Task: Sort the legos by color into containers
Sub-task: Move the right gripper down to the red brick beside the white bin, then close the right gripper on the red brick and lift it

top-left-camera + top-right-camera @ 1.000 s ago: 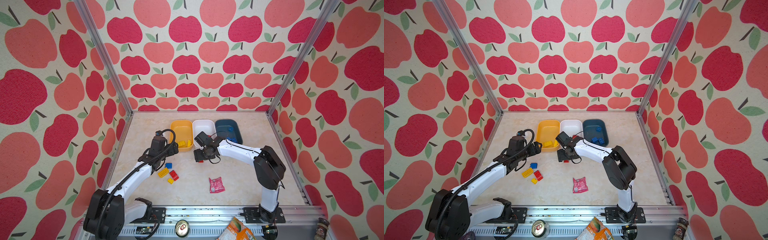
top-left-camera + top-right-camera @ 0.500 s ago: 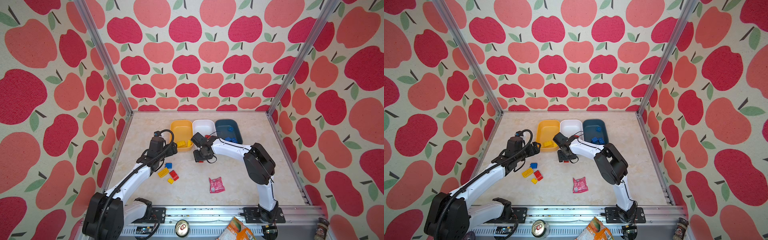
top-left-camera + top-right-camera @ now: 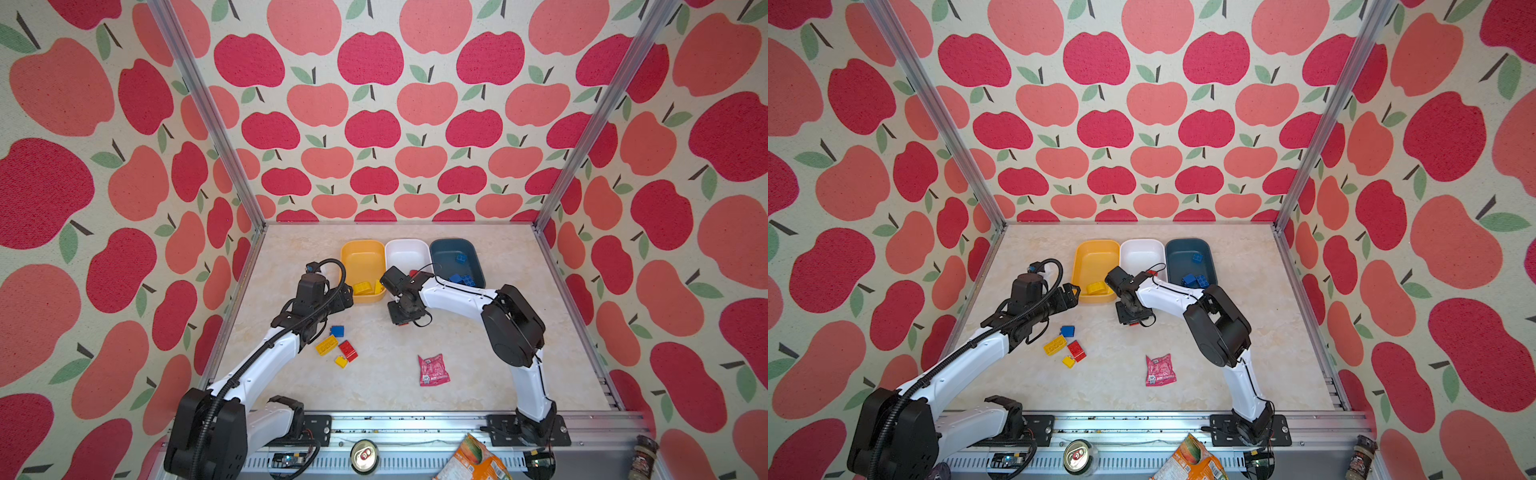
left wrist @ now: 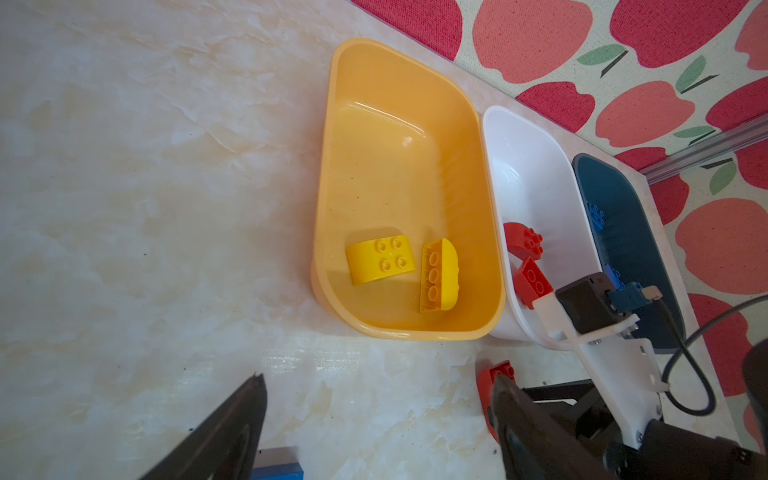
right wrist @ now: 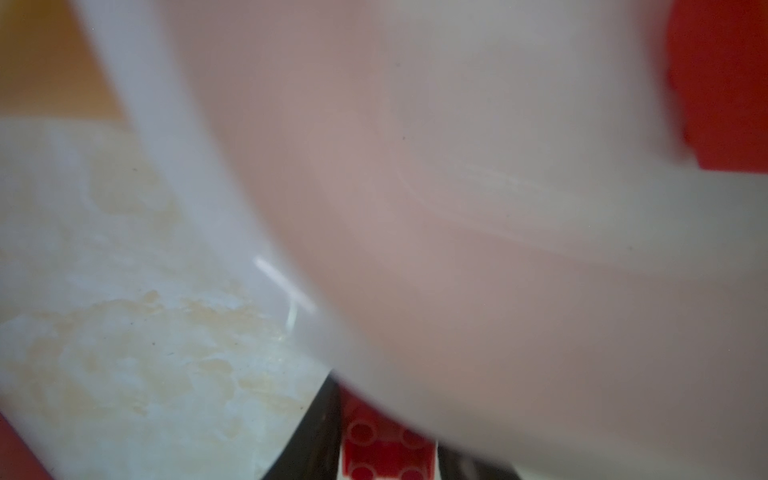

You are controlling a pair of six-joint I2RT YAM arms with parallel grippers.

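Note:
Red legos lie in the white bin (image 3: pixel 407 255) (image 5: pixel 528 136). My right gripper will next move up past the white bin's near rim and outward over the bin, and let go of the red lego there.
Three containers stand in a row at the back: yellow (image 3: pixel 360 249), white (image 3: pixel 407 252) and dark blue (image 3: pixel 449 249). Two yellow legos (image 4: pixel 380 259) lie in the yellow one, red legos (image 4: pixel 527 243) in the white one, blue legos (image 3: pixel 462 278) in the blue one. My right gripper (image 3: pixel 401 321) points down just in front of the white bin, shut on a red lego (image 5: pixel 386 453) that rests on the table. My left gripper (image 4: pixel 378 378) hangs open and holds nothing in front of the yellow bin. Loose blue (image 3: pixel 337 331), yellow (image 3: pixel 326 345), red (image 3: pixel 348 350) and small yellow (image 3: pixel 341 361) legos lie beside the left arm.
A pink snack packet (image 3: pixel 433 370) lies on the table at the front right of centre. Apple-print walls close three sides. On the front rail sit a can (image 3: pixel 364 455) and an orange bag (image 3: pixel 473 461).
My right gripper's fingers have closed in on the red lego in front of the white bin, and its elbow has swung left. The left arm has barely moved.

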